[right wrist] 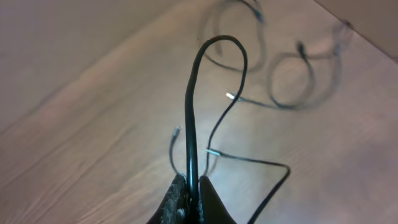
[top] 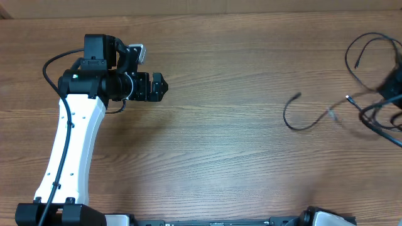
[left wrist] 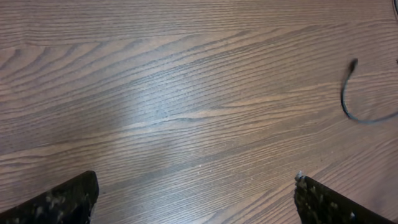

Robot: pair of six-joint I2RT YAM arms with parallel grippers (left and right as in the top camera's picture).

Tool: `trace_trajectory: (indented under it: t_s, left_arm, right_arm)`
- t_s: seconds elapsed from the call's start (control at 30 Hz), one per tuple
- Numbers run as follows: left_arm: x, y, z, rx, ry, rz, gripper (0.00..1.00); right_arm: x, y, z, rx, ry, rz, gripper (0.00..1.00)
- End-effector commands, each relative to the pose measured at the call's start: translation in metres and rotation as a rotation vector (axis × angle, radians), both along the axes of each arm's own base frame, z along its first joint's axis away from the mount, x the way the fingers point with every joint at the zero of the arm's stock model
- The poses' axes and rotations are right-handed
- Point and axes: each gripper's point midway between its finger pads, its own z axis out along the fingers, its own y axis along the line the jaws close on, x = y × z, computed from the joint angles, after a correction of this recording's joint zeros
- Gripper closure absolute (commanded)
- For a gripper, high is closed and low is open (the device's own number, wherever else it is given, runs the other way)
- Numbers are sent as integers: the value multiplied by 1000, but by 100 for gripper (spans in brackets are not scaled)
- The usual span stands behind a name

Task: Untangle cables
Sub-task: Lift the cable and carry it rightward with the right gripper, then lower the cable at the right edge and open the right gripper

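The right gripper moves right next and lowers its black cable onto the clear near part of the tabletop's right edge to release it, since other cables lie around the gripper.
Thin black cables [top: 370, 103] lie tangled at the table's right edge, with one curved cable end [top: 295, 119] reaching toward the middle. My right gripper [right wrist: 193, 186] is shut on a black cable [right wrist: 191, 112] that loops upward from its fingers. Silver-tipped plug ends [right wrist: 212, 151] show behind it, and blurred loops [right wrist: 292, 81] lie on the table. In the overhead view the right gripper [top: 394, 88] is a dark blurred shape at the right edge. My left gripper [top: 160, 86] is open and empty at the far left. A cable end [left wrist: 351, 93] shows in the left wrist view, far from its fingers [left wrist: 196, 199].
The wooden table [top: 213, 157] spans the view. The white left arm [top: 69, 144] stretches from the front left edge. The arm bases [top: 220, 221] sit along the front edge.
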Motion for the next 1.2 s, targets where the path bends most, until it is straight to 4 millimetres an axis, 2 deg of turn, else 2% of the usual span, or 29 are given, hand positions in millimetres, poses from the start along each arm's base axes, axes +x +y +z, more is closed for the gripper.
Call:
trace_trajectory:
  t_s: [0.0, 0.1, 0.27, 0.5, 0.67, 0.7, 0.83, 0.87, 0.97, 1.17]
  left_arm:
    - [1, -2, 3, 7, -13, -15, 0]
    - [1, -2, 3, 7, -13, -15, 0]
    - [1, -2, 3, 7, -13, -15, 0]
    - [1, -2, 3, 7, -13, -15, 0]
    - [1, -2, 3, 7, -13, -15, 0]
    - [1, -2, 3, 7, -13, -15, 0]
    - [1, -2, 3, 7, -13, -15, 0]
    - [1, -2, 3, 7, -13, -15, 0]
    - [1, -2, 3, 7, -13, -15, 0]
    - [1, -2, 3, 7, -13, -15, 0]
  right_arm:
    - [-18, -20, 8, -25, -9, -99, 96]
    - [-37, -53, 8, -89, 28, -242, 96]
    - [-57, -98, 3, -117, 72, -425, 96]
    - [-71, -151, -28, -37, 165, -630, 96]
    - [-75, -181, -47, -3, 211, -708, 96]
    - [-76, -194, -54, 4, 220, -736, 96]
    - [-75, -223, -67, 12, 221, -787, 96]
    - [-74, -239, -73, 12, 211, -815, 96]
    - [-74, -265, -84, 24, 184, -878, 96]
    - [-66, -291, -116, 131, 151, -890, 95]
